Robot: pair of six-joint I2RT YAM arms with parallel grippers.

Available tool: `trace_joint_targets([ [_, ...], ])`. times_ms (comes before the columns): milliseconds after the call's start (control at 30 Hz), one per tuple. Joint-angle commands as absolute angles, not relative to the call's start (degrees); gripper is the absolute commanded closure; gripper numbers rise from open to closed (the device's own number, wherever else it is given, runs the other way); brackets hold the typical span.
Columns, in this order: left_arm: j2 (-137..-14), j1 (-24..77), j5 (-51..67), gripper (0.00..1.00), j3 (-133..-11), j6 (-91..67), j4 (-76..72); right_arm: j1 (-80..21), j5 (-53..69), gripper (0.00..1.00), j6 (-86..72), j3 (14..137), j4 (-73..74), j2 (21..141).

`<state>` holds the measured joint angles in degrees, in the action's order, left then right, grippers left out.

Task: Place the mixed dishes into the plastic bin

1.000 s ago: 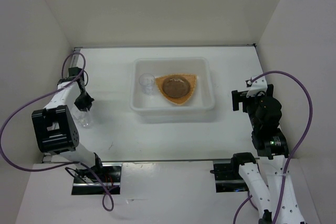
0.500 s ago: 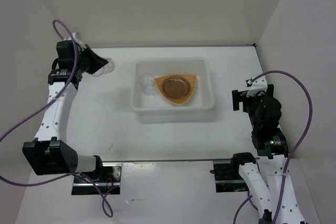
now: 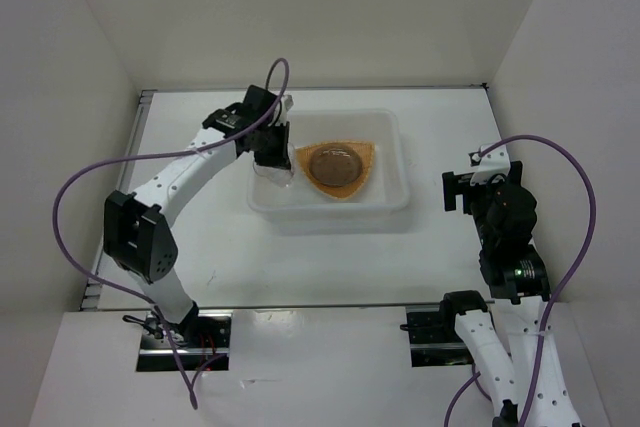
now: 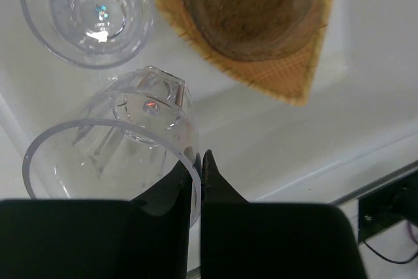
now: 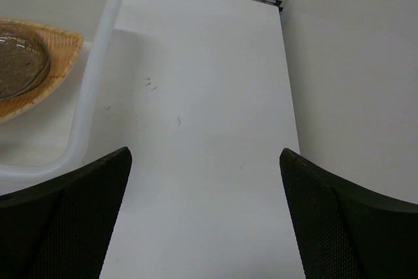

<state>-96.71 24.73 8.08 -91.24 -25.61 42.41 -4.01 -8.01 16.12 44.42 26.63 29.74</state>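
Note:
The held cup comes down onto the bin's bottom (image 3: 281, 186) (image 4: 126, 108) beside the standing clear cup next, since that spot is bare. My left gripper then releases the held cup's rim there.
The white plastic bin (image 3: 330, 209) stands mid-table. Inside lie the tan woven plate (image 3: 364, 156) with a brown saucer (image 3: 334, 164) on it, and a clear cup (image 4: 88, 11) standing upright at the bin's left end. My left gripper (image 3: 272, 152) hangs over that left end, shut on the rim of a second clear cup (image 4: 124, 142), which is tilted just beside the first. In the left wrist view the gripper (image 4: 198, 158) pinches the cup's wall. My right gripper (image 5: 206, 161) stands open and holds nothing, right of the bin (image 5: 98, 76).
White walls enclose the table on the left, back and right. The left arm's purple cable (image 3: 70, 197) loops over the table's left side. The right arm (image 3: 500, 217) rests near the right wall.
The left arm has swung from the table's left side, lifting the clear cup up and across to above the bin's left end. The right arm has not moved.

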Motion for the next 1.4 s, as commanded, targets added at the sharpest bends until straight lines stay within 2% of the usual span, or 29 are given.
trace_joint_targets([
  [0, -98.34, 26.54, 1.15, 1.00, -90.18, -23.55, 43.86, -4.57, -8.53, 0.02, 16.00, 43.95, 24.43, 29.27],
  [300, -108.01, 29.88, -1.41, 0.99, -91.84, -23.55, 43.24, -4.57, -9.05, 0.02, 16.00, 43.42, 24.43, 28.74],
  [500, -113.10, 29.88, -1.93, 0.86, -95.53, -23.03, 43.24, -4.57, -9.58, 0.02, 16.00, 43.42, 23.91, 28.74],
  [633, -114.17, 30.40, -5.27, 0.50, -99.48, -23.82, 45.87, -4.57, -10.11, 0.02, 16.00, 43.42, 23.91, 29.35],
  [667, -113.13, 30.41, -6.06, 0.33, -100.36, -24.34, 45.88, -4.57, -10.89, 0.02, 16.00, 43.42, 23.91, 29.36],
  [700, -111.29, 30.41, -7.20, 0.26, -101.33, -25.13, 45.88, -4.57, -11.59, 0.02, 16.00, 43.42, 23.91, 30.92],
  [867, -98.66, 31.64, -14.24, 0.01, -108.11, -26.19, 42.99, -4.57, -14.59, 0.02, 15.47, 45.08, 23.91, 36.73],
  [1000, -87.64, 28.84, -11.79, 0.00, -103.28, -26.19, 36.22, -5.09, -10.82, 0.02, 18.89, 48.51, 29.59, 39.62],
  [1200, -78.59, 24.71, -13.27, 0.00, -96.17, -25.49, 42.00, -5.10, -7.73, 0.02, 24.16, 51.50, 37.17, 39.38],
  [1367, -67.08, 21.88, -16.34, 0.00, -82.92, -26.63, 40.36, -5.71, -9.93, 0.02, 24.17, 52.03, 37.71, 38.85],
])
